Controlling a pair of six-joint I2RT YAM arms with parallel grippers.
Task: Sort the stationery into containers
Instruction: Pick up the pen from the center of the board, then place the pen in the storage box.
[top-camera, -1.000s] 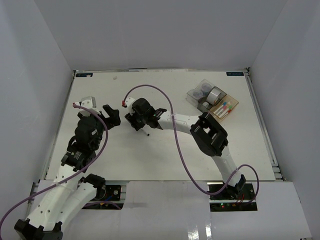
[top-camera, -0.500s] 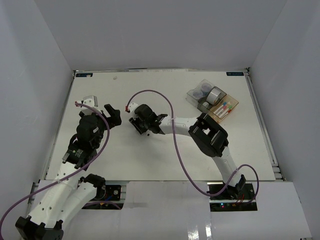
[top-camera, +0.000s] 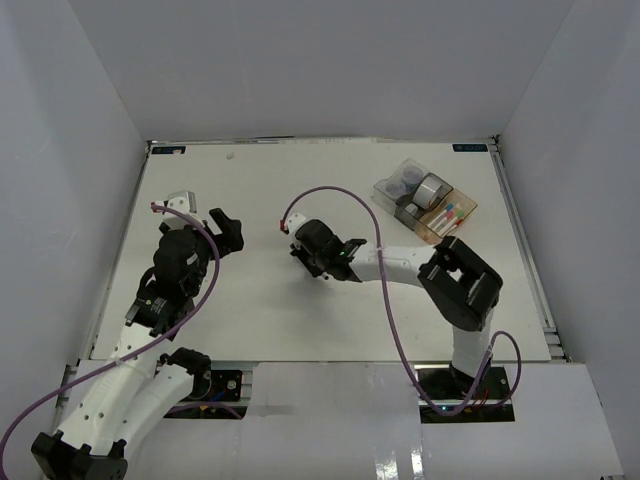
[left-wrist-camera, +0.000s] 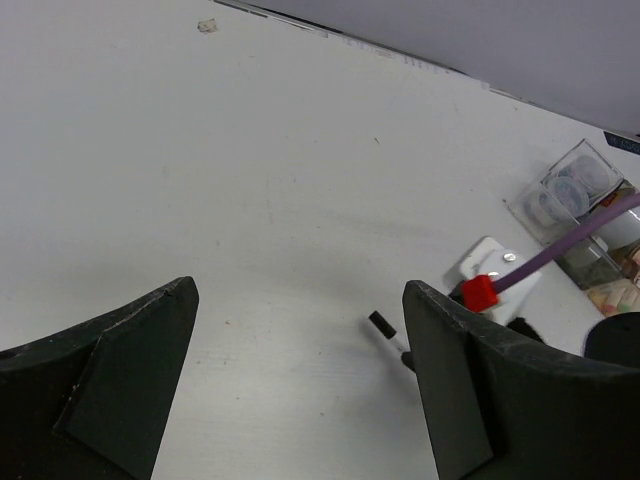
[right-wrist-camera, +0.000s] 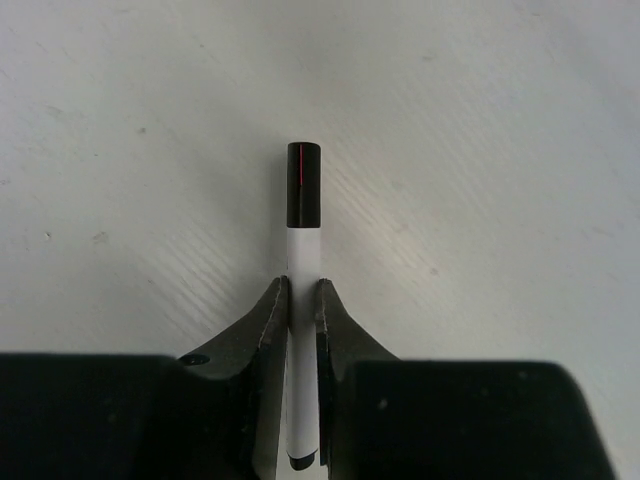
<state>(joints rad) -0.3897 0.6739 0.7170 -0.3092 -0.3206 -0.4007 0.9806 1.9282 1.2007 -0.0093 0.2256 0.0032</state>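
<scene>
The white marker goes up and to the right in the top view in my right gripper next, for release over the amber bin (top-camera: 446, 218), which already holds markers.
My right gripper (top-camera: 314, 258) is shut on a thin white marker with a black cap (right-wrist-camera: 302, 230), held low over the table's middle. The cap sticks out past the fingertips (right-wrist-camera: 270, 300). The cap also shows in the left wrist view (left-wrist-camera: 381, 324). My left gripper (top-camera: 222, 232) is open and empty over the left of the table, jaws wide apart (left-wrist-camera: 298, 290). The three joined bins stand at the back right: the clear one (top-camera: 398, 184) holds purple-lidded tubs, the grey one (top-camera: 428, 192) holds a tape roll, the amber one (top-camera: 450, 217) holds several markers.
A small grey-white block (top-camera: 176, 200) lies at the far left of the table. A purple cable (top-camera: 340, 195) loops over the right wrist. White walls enclose the table on three sides.
My right gripper has moved right and slightly nearer with the marker, and its elbow has swung right. My left arm has barely shifted.
</scene>
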